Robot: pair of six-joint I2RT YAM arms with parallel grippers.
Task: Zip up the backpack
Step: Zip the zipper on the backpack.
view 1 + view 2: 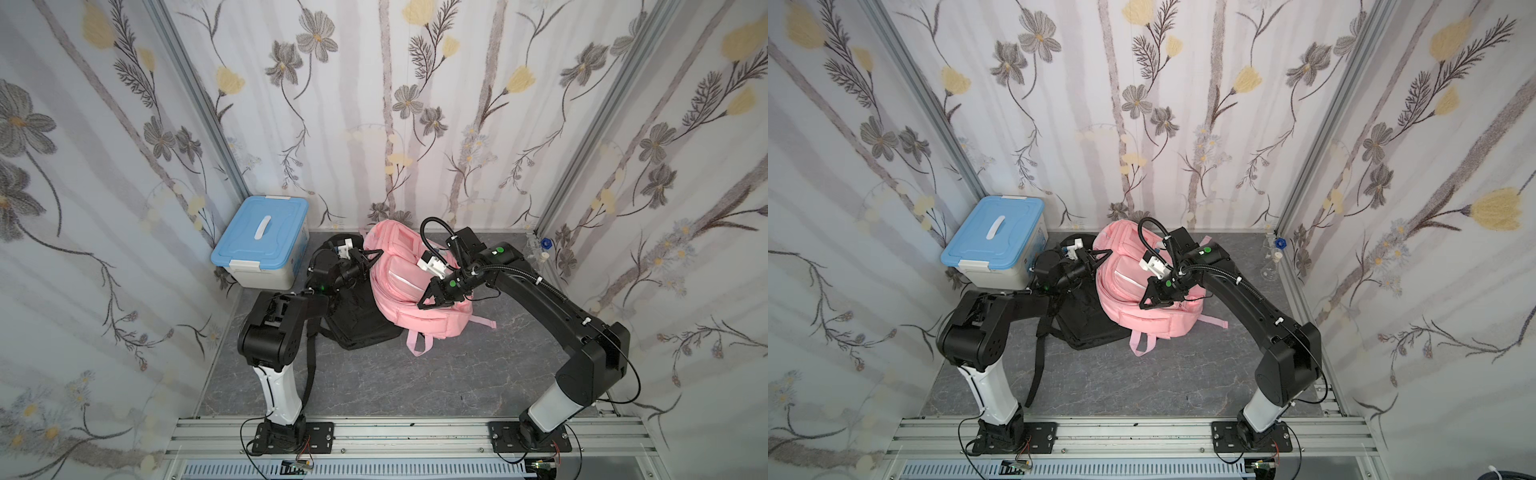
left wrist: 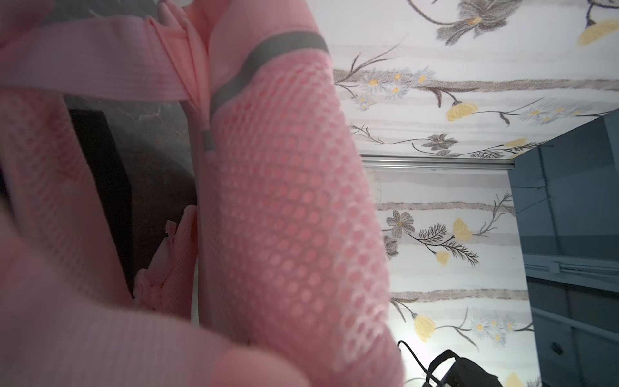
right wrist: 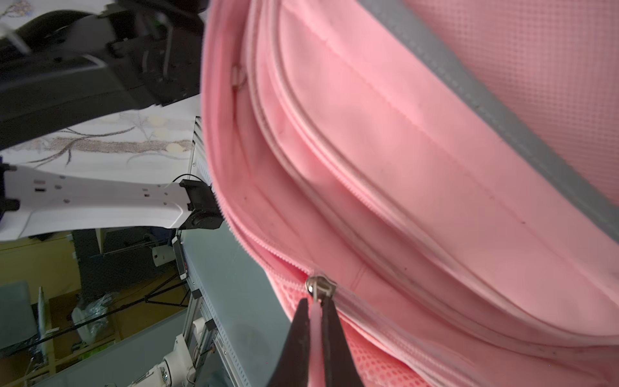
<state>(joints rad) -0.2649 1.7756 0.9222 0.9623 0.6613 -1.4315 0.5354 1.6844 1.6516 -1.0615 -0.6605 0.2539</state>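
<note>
The left gripper needs to pull the backpack's edge back next and let go of it over the black bag [image 1: 362,289], because unzipped teeth still run on from the slider.
The pink backpack [image 1: 399,291] [image 1: 1121,299] lies at the back of the table, partly on top of a black bag. My right gripper [image 1: 428,301] [image 1: 1148,302] is over its near side. In the right wrist view it [image 3: 315,311] is shut on the pink zipper pull, just below the silver slider [image 3: 321,284]. From the slider the unzipped teeth run on along the bag's edge. My left gripper [image 1: 376,255] [image 1: 1100,259] is pressed into the backpack's far left edge, fingers together on the fabric. Blurred pink mesh [image 2: 284,201] hides its jaws in the left wrist view.
A black backpack [image 1: 357,320] lies under the pink one's left side, with its straps trailing toward my left arm's base. A blue-lidded storage box [image 1: 259,237] stands in the back left corner. Small glass flasks [image 1: 1268,270] sit by the right wall. Flowered walls enclose three sides.
</note>
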